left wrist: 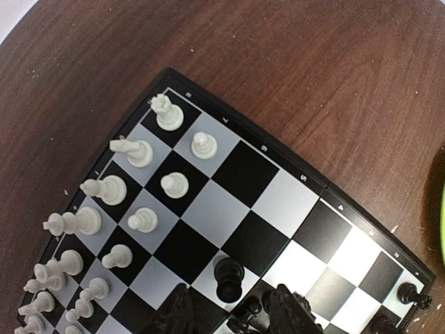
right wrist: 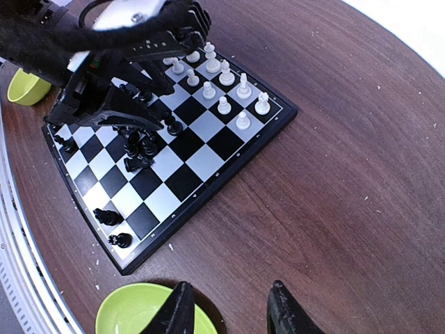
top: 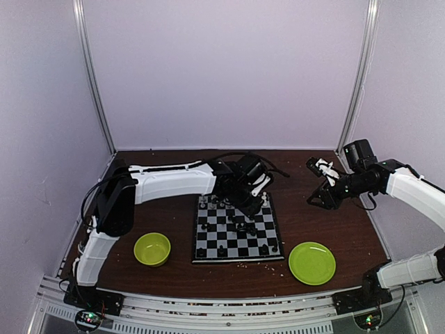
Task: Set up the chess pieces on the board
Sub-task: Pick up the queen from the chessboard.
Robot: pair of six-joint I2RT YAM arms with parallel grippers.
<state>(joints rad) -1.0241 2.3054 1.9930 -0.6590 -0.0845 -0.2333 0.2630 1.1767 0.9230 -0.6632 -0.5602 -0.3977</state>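
That one black piece stands upright between the lines of my open fingers. My left gripper should move down around the black piece's upper part (left wrist: 229, 286) and close there.
The board (top: 238, 260) lies at the table's centre. White chess pieces (left wrist: 104, 188) stand in two rows along its far edge and also show in the right wrist view (right wrist: 224, 76). My left gripper (left wrist: 233, 309) is open, low over the board. A black piece (left wrist: 229, 278) stands upright just ahead of its fingertips, untouched. Several black pieces (left wrist: 257, 319) lie in a heap between the fingers (left wrist: 292, 313). Others (right wrist: 111, 217) stand near the board's near corner. My right gripper (right wrist: 229, 309) is open and empty, raised right of the board (right wrist: 208, 163).
A green bowl (top: 152, 248) sits left of the board and a green plate (top: 312, 262) sits right of it. Crumbs dot the brown table. White walls close in the back and sides.
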